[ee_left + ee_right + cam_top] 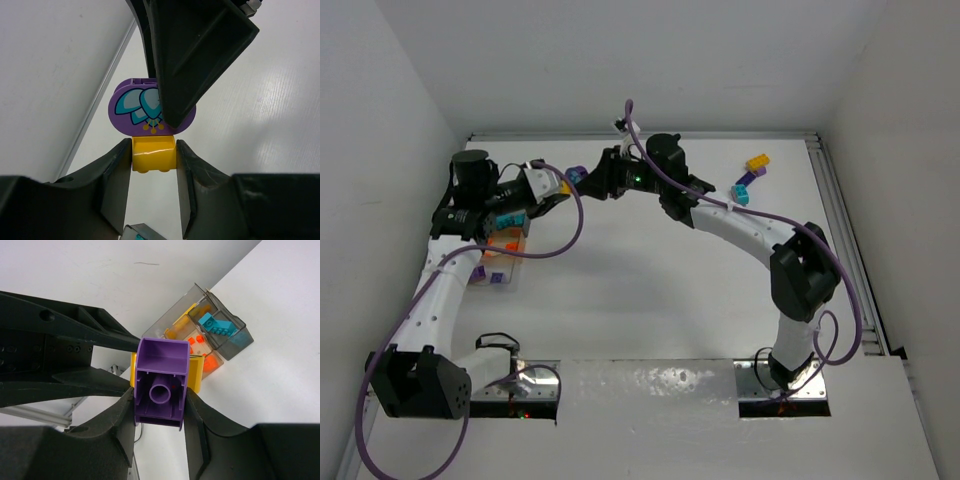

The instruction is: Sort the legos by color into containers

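My left gripper pulls the yellow brick off the purple brick next, to the left in the top view, over the yellow bricks in the container's side section.
My left gripper (154, 150) is shut on a yellow brick (153, 155). That brick is joined to a purple brick (131, 107) with a teal leaf print. My right gripper (159, 400) is shut on the same purple brick (162, 375), and the yellow brick (196, 372) shows behind it. The two grippers meet above the back left of the table, around the purple brick (577, 176). The clear divided container (239, 342) holds orange, yellow and teal bricks. In the top view the container (502, 262) lies under the left arm.
Loose bricks lie at the back right: a yellow brick (757, 161), a purple brick (745, 178) and a teal brick (740, 195). The left wall and the back wall stand close to the grippers. Purple cables loop off both arms.
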Controlling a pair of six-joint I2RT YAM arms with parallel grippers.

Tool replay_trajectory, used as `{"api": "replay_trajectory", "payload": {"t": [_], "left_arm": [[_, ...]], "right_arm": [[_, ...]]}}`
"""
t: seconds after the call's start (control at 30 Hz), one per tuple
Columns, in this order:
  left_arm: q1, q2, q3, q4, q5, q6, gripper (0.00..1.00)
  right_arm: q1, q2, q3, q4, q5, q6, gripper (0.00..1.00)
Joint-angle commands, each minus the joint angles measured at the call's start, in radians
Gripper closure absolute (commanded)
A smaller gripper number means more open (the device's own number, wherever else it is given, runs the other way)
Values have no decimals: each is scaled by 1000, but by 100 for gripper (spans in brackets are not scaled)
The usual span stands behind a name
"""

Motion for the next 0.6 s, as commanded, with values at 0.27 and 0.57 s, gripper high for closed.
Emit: {"api": "replay_trajectory", "payload": {"t": [0.27,0.57], "left_arm": [[2,108,21,-243,-370,17,100],[89,128,74,-156,-634,-314,100]], "right_arm": [[-145,-129,-113,46,66,77,100],[-194,-205,-198,-29,151,-23,100]]}}
